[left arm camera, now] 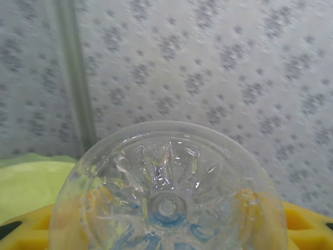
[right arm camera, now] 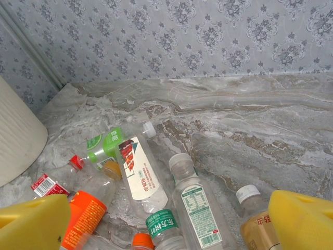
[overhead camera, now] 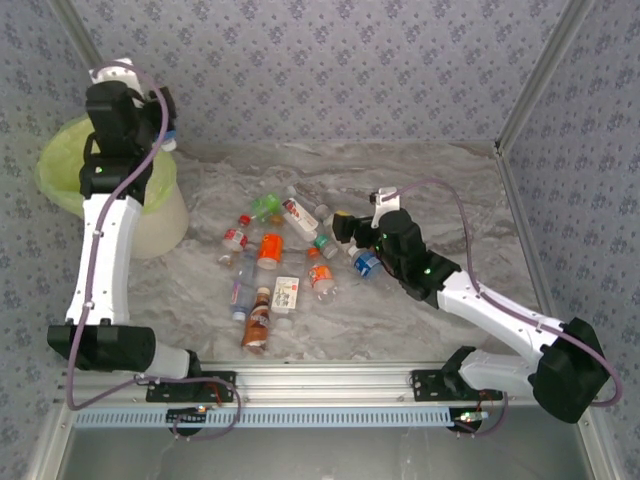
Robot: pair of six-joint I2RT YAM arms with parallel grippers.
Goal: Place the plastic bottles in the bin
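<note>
The clear bottle is still out by the bin's rim, so the robot will swing its left gripper over the yellow-green bag's opening [overhead camera: 69, 168], then tilt and lower it to release.
My left gripper [overhead camera: 165, 122] is raised over the bin [overhead camera: 70, 165], a white tub lined with a yellow-green bag. It is shut on a clear plastic bottle [left arm camera: 166, 192], whose ribbed base faces the left wrist camera between the yellow fingers [left arm camera: 307, 224]. Several plastic bottles [overhead camera: 275, 262] lie scattered in the middle of the marble table. My right gripper [overhead camera: 345, 228] hovers open at the heap's right edge. Between its spread yellow fingers [right arm camera: 34, 226] lie a white-labelled bottle [right arm camera: 139, 177], a green-labelled one [right arm camera: 104, 145], an orange-labelled one [right arm camera: 86, 216] and a clear one [right arm camera: 200, 208].
Patterned walls and metal posts [overhead camera: 530, 90] close in the table at the back and sides. The bin's white wall [right arm camera: 15, 140] stands left of the heap. Bare marble [overhead camera: 450, 190] stretches behind and to the right of the bottles. A metal rail [overhead camera: 320, 378] runs along the near edge.
</note>
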